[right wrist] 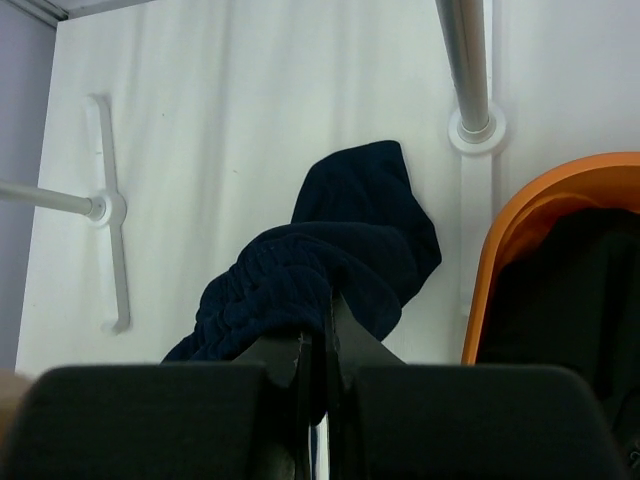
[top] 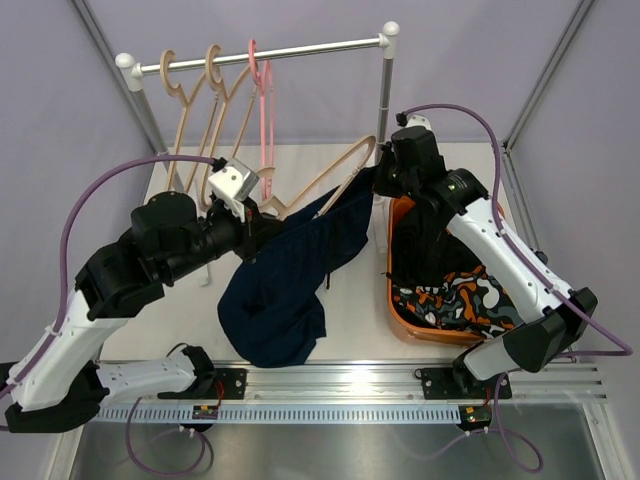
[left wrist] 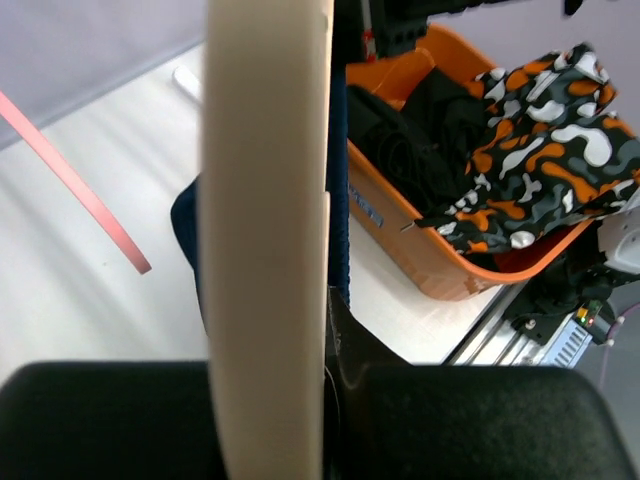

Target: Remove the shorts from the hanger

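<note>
My right gripper draws away from the hanger next, then lowers over the basket's black shorts [top: 412,252] [right wrist: 568,300] and releases, since the orange basket already holds other shorts.
The dark navy shorts [top: 285,290] hang limp from a beige hanger [top: 330,175] held tilted above the table. My left gripper [top: 258,215] is shut on the hanger's middle, near its hook, and the hanger runs up through the left wrist view [left wrist: 265,200]. My right gripper [top: 378,185] is shut on the shorts' bunched waistband [right wrist: 340,240] at the hanger's right end. An orange basket [top: 395,300] at the right holds black shorts [top: 430,250] and the patterned orange, black, grey and white shorts [top: 460,300].
A clothes rack rail [top: 270,52] spans the back with empty beige hangers [top: 185,95] and a pink hanger [top: 265,100]. Its right post [right wrist: 468,60] stands just left of the basket. The rack's left foot [right wrist: 105,210] lies on the white table.
</note>
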Motion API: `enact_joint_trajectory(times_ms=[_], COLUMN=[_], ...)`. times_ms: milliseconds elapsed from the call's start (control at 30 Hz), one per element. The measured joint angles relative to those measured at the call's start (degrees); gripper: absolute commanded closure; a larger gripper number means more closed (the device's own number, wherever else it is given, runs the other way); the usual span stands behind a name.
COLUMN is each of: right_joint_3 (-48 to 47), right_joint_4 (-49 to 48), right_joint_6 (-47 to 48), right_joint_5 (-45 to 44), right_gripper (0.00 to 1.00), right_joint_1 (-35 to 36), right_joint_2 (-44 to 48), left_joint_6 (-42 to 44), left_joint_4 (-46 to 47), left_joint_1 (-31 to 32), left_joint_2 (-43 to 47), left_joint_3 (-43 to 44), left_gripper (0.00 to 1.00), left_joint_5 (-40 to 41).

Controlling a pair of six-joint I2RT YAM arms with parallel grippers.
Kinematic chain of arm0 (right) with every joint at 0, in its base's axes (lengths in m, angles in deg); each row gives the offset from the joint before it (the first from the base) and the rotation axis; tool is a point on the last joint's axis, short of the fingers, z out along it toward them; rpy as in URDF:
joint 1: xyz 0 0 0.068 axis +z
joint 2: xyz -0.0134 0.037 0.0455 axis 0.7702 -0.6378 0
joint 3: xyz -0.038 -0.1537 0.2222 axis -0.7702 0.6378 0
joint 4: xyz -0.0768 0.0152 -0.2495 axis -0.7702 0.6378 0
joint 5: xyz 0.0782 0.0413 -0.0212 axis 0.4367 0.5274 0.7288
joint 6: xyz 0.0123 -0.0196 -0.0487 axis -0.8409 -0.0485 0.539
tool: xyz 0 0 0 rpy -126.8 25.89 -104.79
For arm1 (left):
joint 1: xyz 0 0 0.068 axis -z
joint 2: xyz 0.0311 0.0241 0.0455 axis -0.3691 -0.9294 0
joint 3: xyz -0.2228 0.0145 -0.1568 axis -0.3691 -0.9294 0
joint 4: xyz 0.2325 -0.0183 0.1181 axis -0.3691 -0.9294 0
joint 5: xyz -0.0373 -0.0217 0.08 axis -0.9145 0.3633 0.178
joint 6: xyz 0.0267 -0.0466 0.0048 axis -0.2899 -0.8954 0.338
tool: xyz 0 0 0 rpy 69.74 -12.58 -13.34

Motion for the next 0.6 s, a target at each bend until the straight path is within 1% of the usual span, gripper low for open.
enact_joint_trajectory(times_ms=[233, 333, 433, 600], right_joint_3=[1.64, 3.39, 3.5, 2.58], right_joint_4=[-1.49, -1.62, -1.73, -0.85], right_joint_6=[-0.35, -0.57, -0.66, -0.63], right_joint_5=[2.05, 0.46, -3.28, -8.28], right_gripper=[1.0, 1.0, 1.0, 1.0], right_joint_1=[0.17, 3.78, 12.74, 32.24], right_joint_2=[0.59, 1.57, 1.88, 1.75], left_joint_6=[-0.13, -0.61, -1.33, -2.16], left_joint_4=[2.49, 5.42, 9.53, 17.7], left_joint_1=[0.0, 0.0, 0.0, 0.0], left_joint_2=[1.25, 2.19, 3.02, 1.68], left_joint_3=[-0.22, -1.68, -3.72, -5.35], left_gripper=[1.0, 1.0, 1.0, 1.0], left_joint_5=[0.92, 3.04, 5.55, 10.64])
